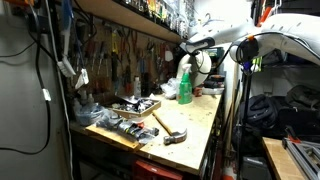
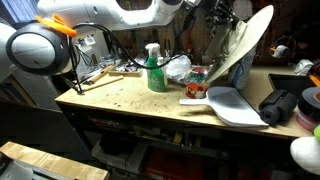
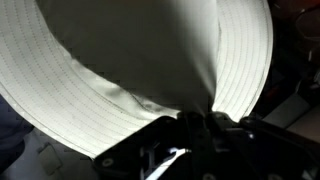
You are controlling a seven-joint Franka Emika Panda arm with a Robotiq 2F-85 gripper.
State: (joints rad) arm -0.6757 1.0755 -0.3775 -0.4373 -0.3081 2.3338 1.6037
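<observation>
The hat's edge already hangs low above the flat white piece [image 2: 236,106], so my gripper will next move the hat away from the red can, over that piece, and let go of the hat's fold.
My gripper [image 3: 196,122] is shut on a fold of a white brimmed hat [image 3: 120,70], which fills most of the wrist view with its stitched brim. In an exterior view the hat [image 2: 248,45] hangs tilted in the air above the right part of the workbench [image 2: 120,98], held from its upper edge by the gripper [image 2: 220,20]. Below it lies a flat white piece [image 2: 236,106] on the bench. In an exterior view the arm reaches over the far end of the bench and the hat [image 1: 202,62] shows as a pale shape there.
A green spray bottle [image 2: 153,70], a clear plastic bag [image 2: 178,68] and a red can [image 2: 197,80] stand next to the hat. A hammer [image 1: 172,130] and trays of tools [image 1: 135,106] lie on the bench. A tool wall rises behind.
</observation>
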